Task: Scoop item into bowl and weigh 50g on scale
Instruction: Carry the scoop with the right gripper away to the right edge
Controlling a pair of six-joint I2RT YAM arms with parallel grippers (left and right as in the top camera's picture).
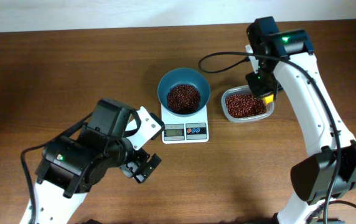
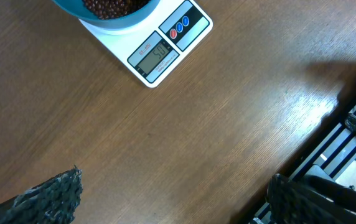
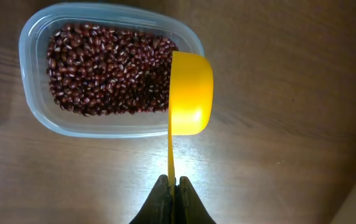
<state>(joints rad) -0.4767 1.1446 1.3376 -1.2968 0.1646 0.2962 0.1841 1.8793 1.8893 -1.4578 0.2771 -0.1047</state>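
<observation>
The scale shows the target weight, so my right gripper should next move back and down to the bare tabletop below and let go of the scoop (image 3: 190,93).
The teal bowl (image 1: 183,87) sits on the white scale (image 1: 185,129) and holds a heap of red-brown beans (image 1: 183,98). In the left wrist view the scale (image 2: 165,43) shows its display, which reads about 50, and the bowl (image 2: 106,17) is at the top edge. My right gripper (image 3: 172,183) is shut on the handle of a yellow scoop (image 3: 190,93). The scoop is turned on its side over the right end of a clear container of beans (image 3: 106,68). My left gripper (image 2: 172,199) is open and empty over bare table, near the scale's front left.
The clear container (image 1: 248,104) stands just right of the scale. The scoop (image 1: 267,98) hangs at its right rim. A black cable (image 1: 218,57) arcs behind the bowl. The table's front edge and a metal frame (image 2: 346,143) show in the left wrist view.
</observation>
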